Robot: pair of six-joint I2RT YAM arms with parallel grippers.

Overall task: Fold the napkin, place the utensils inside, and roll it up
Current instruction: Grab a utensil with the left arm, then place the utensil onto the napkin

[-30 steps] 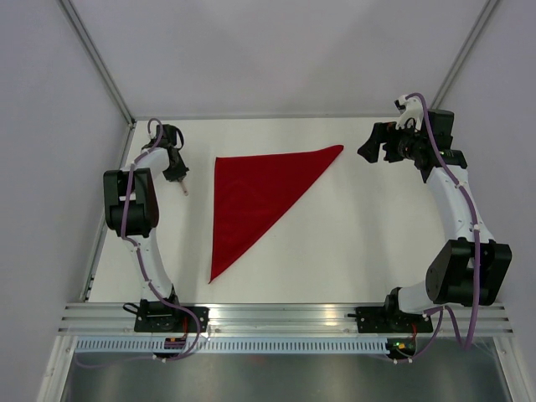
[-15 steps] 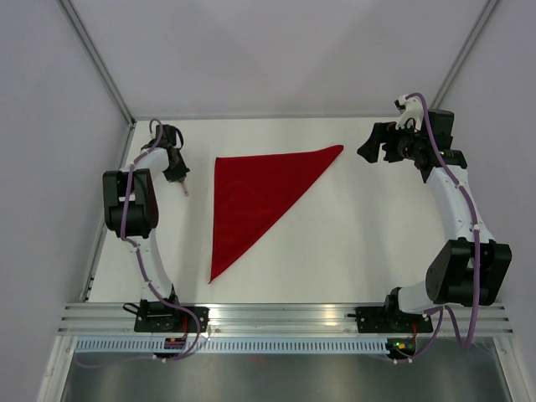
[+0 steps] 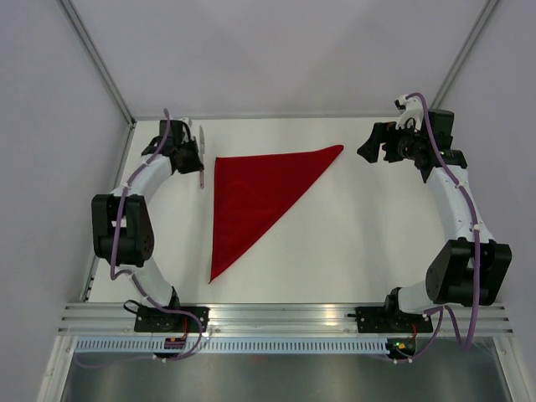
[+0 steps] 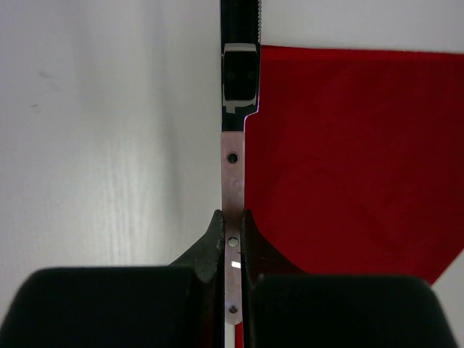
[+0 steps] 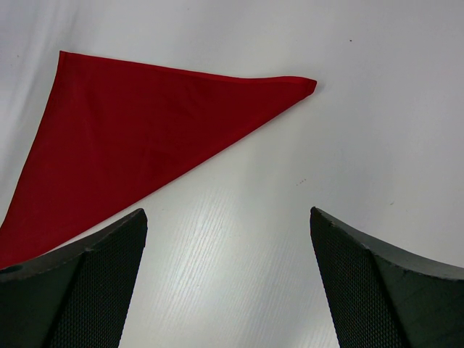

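I should swing my left gripper to the right in the top view, over to the napkin's slanted edge [image 3: 281, 204] [image 4: 444, 262], then turn the knife along it, go down and let go.
The red napkin [image 3: 251, 191] lies flat on the white table, folded into a triangle. It also shows in the left wrist view [image 4: 348, 159] and the right wrist view [image 5: 130, 138]. My left gripper [image 3: 194, 159] is shut on a thin metal utensil [image 3: 199, 155], probably a knife, and holds it just off the napkin's left edge. In the left wrist view the gripper [image 4: 232, 217] clamps the riveted handle of the utensil [image 4: 233, 156], seen flat-side on. My right gripper [image 3: 368, 151] is open and empty, just right of the napkin's far right tip; in its own view [image 5: 226, 217] it hovers over bare table.
The white table [image 3: 352, 243] is closed in by grey walls at the left, back and right. An aluminium rail [image 3: 285, 316] with both arm bases runs along the near edge. No other utensil shows.
My left arm has swung toward the back and right, bringing the utensil up next to the napkin's left edge. The right arm and the napkin have not moved.
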